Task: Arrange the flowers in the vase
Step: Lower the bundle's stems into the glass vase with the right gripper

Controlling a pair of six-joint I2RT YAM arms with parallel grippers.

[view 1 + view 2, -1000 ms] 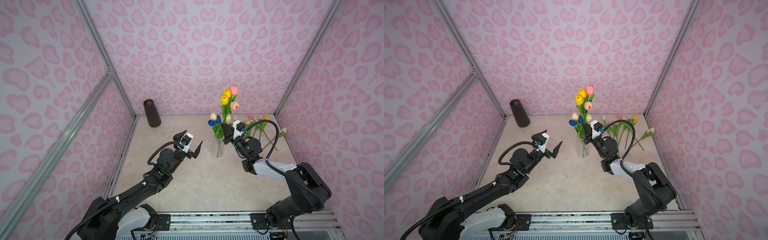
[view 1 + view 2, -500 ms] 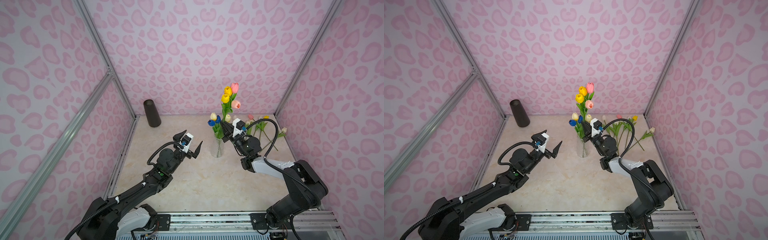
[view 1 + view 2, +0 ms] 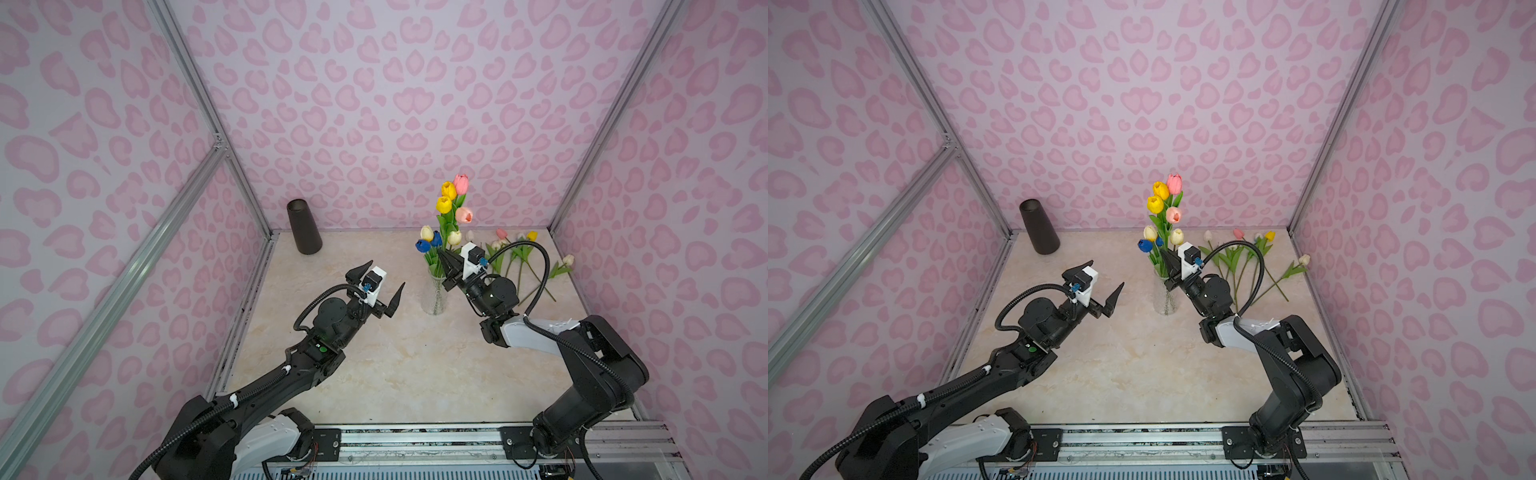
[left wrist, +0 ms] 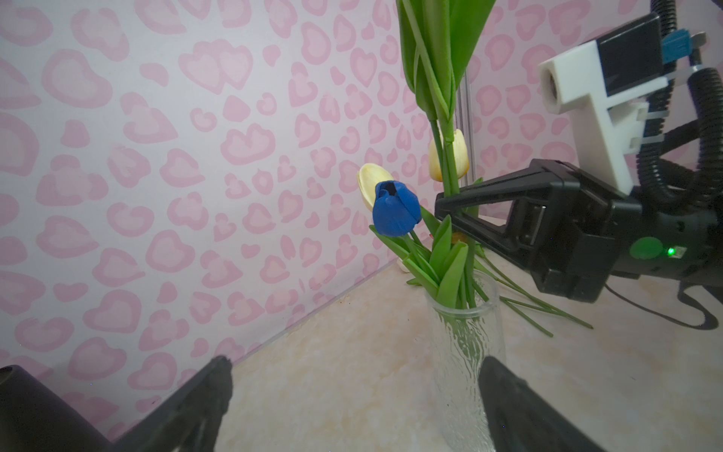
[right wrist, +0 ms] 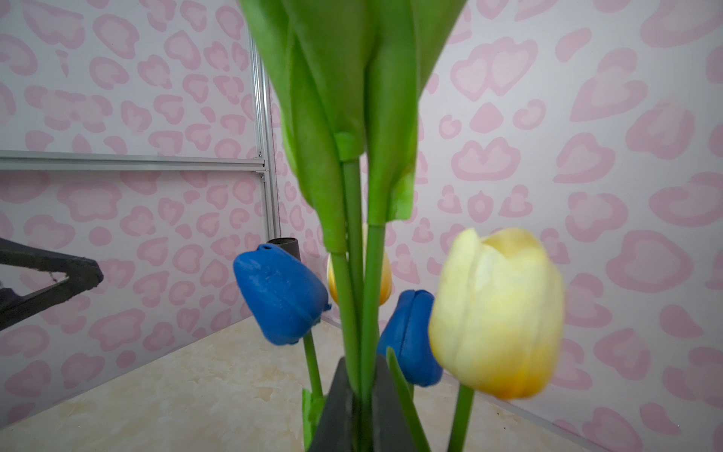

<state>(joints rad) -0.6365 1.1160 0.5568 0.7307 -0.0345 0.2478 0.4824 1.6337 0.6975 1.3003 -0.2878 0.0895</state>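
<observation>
My right gripper lowers the yellow and pink flowers' stems deeper and releases them next. The vase's opening (image 3: 435, 275) lies just below it, and the flowers stand high above the blue tulips.
A clear ribbed glass vase (image 3: 434, 296) (image 3: 1166, 298) (image 4: 465, 352) stands mid-table with blue tulips (image 3: 423, 246) (image 5: 281, 297) and cream tulips (image 5: 497, 313) in it. My right gripper (image 3: 443, 257) (image 3: 1163, 254) (image 5: 360, 391) is shut on the green stems (image 5: 358, 274) of a tall bunch of flowers with yellow and pink heads (image 3: 451, 199) (image 3: 1163, 199), just above the vase's mouth. The stems run down into the vase. My left gripper (image 3: 385, 276) (image 3: 1106, 274) (image 4: 354, 377) hangs open and empty left of the vase, apart from it.
Several loose tulips (image 3: 519, 257) (image 3: 1246, 259) lie on the beige table at the back right, behind my right arm. A black cone-shaped container (image 3: 304, 226) (image 3: 1039, 226) stands in the back left corner. Pink patterned walls close in on three sides.
My right arm has shifted a little while keeping its hold on the tall stems over the vase. The left arm has not moved.
</observation>
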